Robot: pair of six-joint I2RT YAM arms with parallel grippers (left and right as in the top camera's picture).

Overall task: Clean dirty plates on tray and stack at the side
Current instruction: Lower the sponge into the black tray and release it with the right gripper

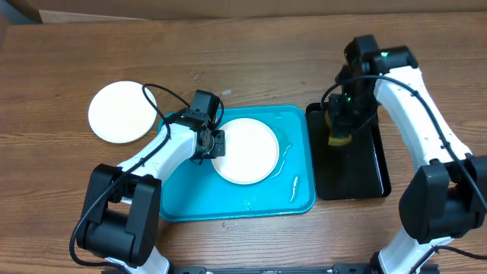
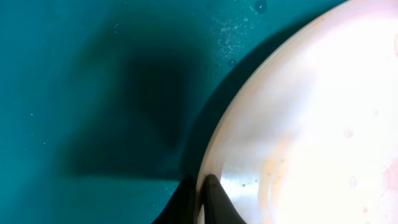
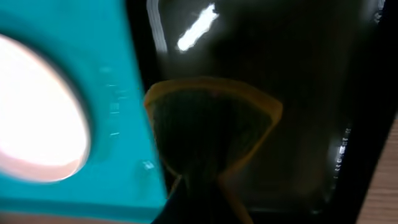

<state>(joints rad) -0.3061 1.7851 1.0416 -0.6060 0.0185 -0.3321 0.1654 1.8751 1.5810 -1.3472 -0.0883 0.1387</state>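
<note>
My right gripper will next go down toward the middle of the black tray (image 1: pixel 358 179) and open there, because the yellow sponge (image 1: pixel 338 139) is still above the black tray's bottom.
A white plate (image 1: pixel 245 151) lies in the turquoise tray (image 1: pixel 190 202). My left gripper (image 1: pixel 213 144) is shut on its left rim. In the left wrist view the fingertips (image 2: pixel 202 186) pinch the plate's edge (image 2: pixel 311 124) over the tray floor (image 2: pixel 74 93), and faint orange marks show on the plate. A pale round plate (image 1: pixel 120 112) lies on the table left of the tray; whether another lies under it is hidden. My right gripper (image 1: pixel 338 128) is shut on a yellow sponge (image 1: pixel 338 139) over the black tray (image 1: pixel 358 179). The right wrist view shows the sponge (image 3: pixel 211 124).
The black tray (image 3: pixel 298 74) sits right against the turquoise tray's right rim (image 3: pixel 124 162). Wet streaks and droplets (image 1: pixel 293 186) lie on the turquoise tray's right side. The left arm's cable loops above the tray's left corner.
</note>
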